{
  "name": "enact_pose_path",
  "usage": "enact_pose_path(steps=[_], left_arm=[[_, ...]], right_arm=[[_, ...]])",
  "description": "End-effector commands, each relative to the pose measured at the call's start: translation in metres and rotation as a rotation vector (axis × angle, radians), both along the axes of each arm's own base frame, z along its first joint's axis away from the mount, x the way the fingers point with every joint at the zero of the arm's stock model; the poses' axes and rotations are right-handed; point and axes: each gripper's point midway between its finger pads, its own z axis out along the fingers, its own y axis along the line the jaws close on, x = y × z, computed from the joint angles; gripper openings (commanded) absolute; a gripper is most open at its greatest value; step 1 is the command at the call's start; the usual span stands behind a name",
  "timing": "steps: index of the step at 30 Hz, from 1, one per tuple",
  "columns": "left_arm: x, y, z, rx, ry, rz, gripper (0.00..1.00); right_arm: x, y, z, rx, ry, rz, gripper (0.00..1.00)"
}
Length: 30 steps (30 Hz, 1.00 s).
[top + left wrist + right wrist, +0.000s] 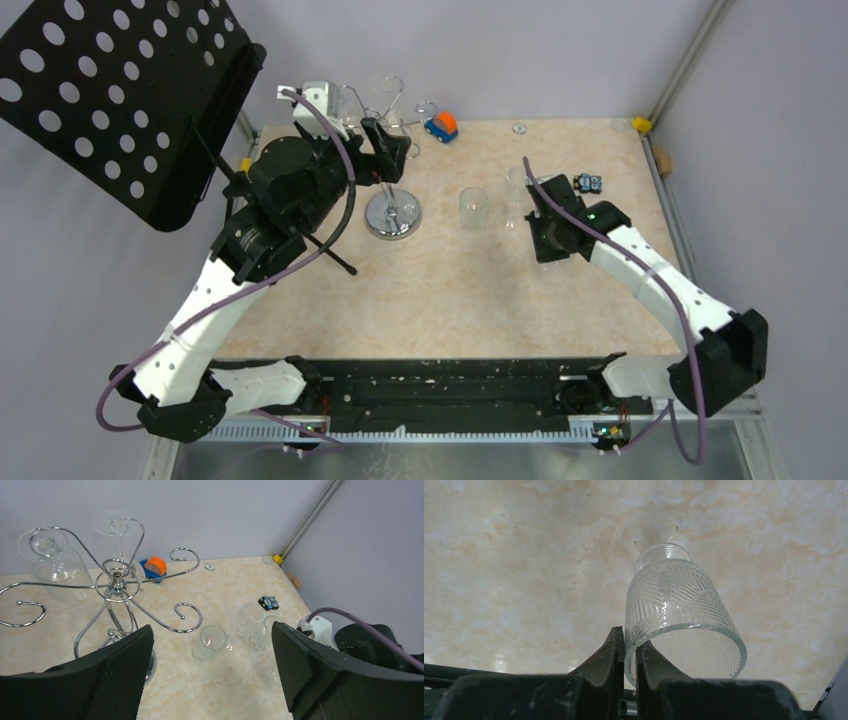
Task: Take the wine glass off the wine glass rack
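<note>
Next, my right gripper lowers the ribbed wine glass (676,605) until it stands on the bare tabletop and releases its rim, since that clear spot lies below the gripper.
The chrome wine glass rack (116,582) stands at the back left on its round disc base (392,215). Two wine glasses hang upside down from its scrolled arms, one at the left (55,567) and one behind the post (119,527); their feet show in the top view (384,88). My left gripper (212,672) is open and empty, just in front of the rack at arm height (388,150). My right gripper (630,655) is shut on the rim of a ribbed wine glass, right of centre (545,215).
A black perforated music stand (120,100) overhangs the left side, with a tripod leg (335,258) on the table. A clear tumbler stands mid-table. An orange and blue toy car (441,126) and a small black toy (590,182) lie further back.
</note>
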Motion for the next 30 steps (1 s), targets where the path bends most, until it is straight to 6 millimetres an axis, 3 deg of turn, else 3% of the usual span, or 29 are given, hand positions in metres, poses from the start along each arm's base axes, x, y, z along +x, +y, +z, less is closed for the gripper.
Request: enact_pose_path(steps=[1,10,17,20,24,30], left_arm=[[0.003,0.004,0.022,-0.023,-0.061,0.002,0.91],[0.013,0.013,0.029,-0.013,-0.075,0.029,0.90],[0.027,0.015,0.034,-0.007,-0.067,0.049,0.90],[0.036,0.016,0.031,-0.021,-0.047,0.052,0.90],[0.048,0.021,0.029,-0.040,-0.026,0.059,0.90],[0.069,0.036,0.029,-0.098,0.006,0.106,0.90]], right_arm=[[0.016,-0.008,-0.021,-0.051,0.020,-0.004,0.00],[0.032,-0.016,-0.057,-0.035,0.105,-0.053,0.00],[0.037,-0.020,-0.069,-0.051,0.138,-0.070,0.00],[0.038,-0.022,-0.071,-0.063,0.147,-0.082,0.08],[0.043,-0.027,-0.062,-0.074,0.120,-0.109,0.28],[0.058,-0.029,-0.023,-0.054,0.003,-0.154,0.36]])
